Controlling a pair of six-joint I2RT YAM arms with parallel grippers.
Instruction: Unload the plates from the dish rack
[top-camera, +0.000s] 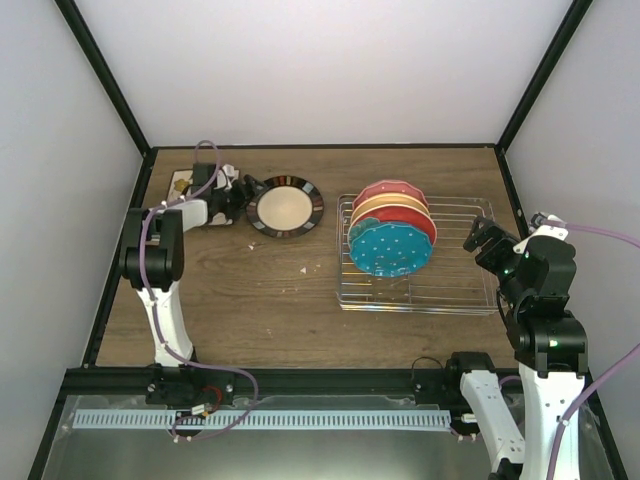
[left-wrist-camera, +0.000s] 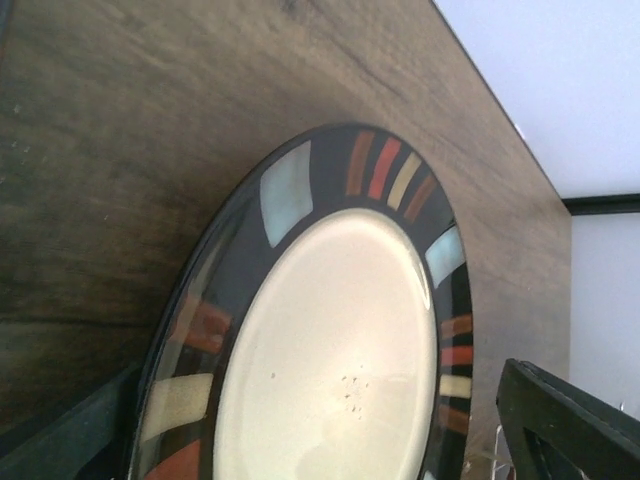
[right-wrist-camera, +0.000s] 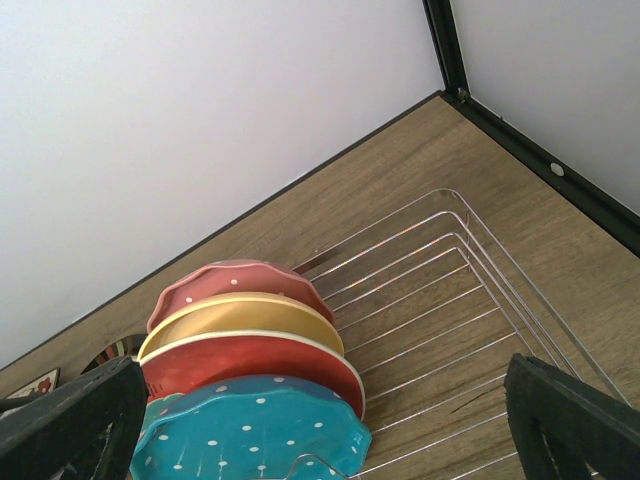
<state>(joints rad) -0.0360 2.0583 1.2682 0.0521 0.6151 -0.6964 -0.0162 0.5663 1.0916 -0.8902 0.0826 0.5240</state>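
Observation:
The teal polka-dot plate stands frontmost, to the right of my left gripper in the top view. My left gripper will move that way next, onto the teal plate's edge that faces the striped plate.
The cream plate with the dark striped rim (top-camera: 285, 206) (left-wrist-camera: 340, 330) lies flat on the table at the back left. My left gripper (top-camera: 238, 195) (left-wrist-camera: 320, 445) is open at its left edge, one finger (left-wrist-camera: 565, 420) on each side of the near rim. A square cream floral plate (top-camera: 183, 183) lies behind that arm, mostly hidden. In the dish rack (top-camera: 460, 272) (right-wrist-camera: 470, 270) several plates stand on edge: teal polka-dot (top-camera: 392, 252) (right-wrist-camera: 250, 430), red (top-camera: 412, 226) (right-wrist-camera: 250, 365), orange-yellow (top-camera: 388, 207) (right-wrist-camera: 240, 320), pink-red scalloped (top-camera: 392, 189) (right-wrist-camera: 230, 280). My right gripper (top-camera: 482, 238) (right-wrist-camera: 320, 440) hangs open to the right of the rack, holding nothing.
Black frame rails (top-camera: 320, 148) and white walls close in the table on three sides. A small crumb (top-camera: 305, 269) lies on the wood between the striped plate and the rack. The rack's right half holds no plates.

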